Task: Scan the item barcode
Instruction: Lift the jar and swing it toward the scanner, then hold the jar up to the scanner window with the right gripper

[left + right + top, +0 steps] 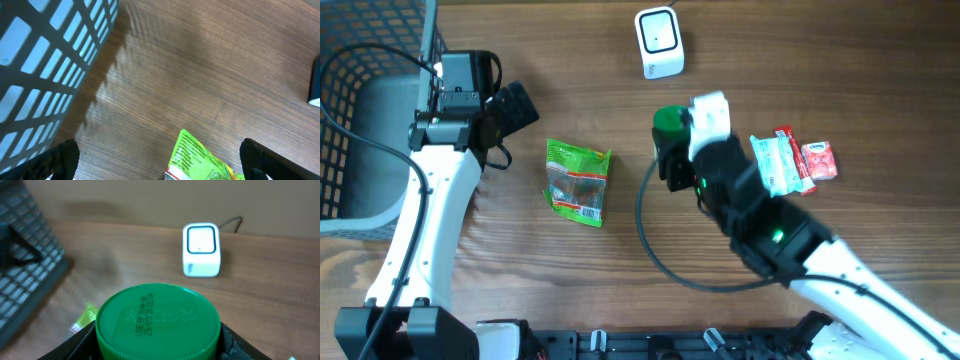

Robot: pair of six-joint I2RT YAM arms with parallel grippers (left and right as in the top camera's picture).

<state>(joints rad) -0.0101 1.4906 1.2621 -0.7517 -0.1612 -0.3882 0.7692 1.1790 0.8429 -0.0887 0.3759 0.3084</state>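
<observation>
My right gripper needs to lower the container next onto the bare tabletop [670,202] beside the snack packet and release it, since that clear spot is below my fingers.
My right gripper [670,150] is shut on a container with a green screw lid [670,122], holding it off the table. In the right wrist view the lid [158,320] fills the space between the black fingers [235,342], with a printed date on top. No barcode shows. The white scanner [659,42] stands at the table's far edge, just beyond the lid; the right wrist view has the scanner [201,249] straight ahead. My left gripper [515,108] hangs open and empty beside the basket.
A green snack packet [578,180] lies mid-table, its corner [200,160] between the left fingers' line of view. Red and white sachets [790,160] lie to the right. A grey plastic basket [370,110] fills the left side.
</observation>
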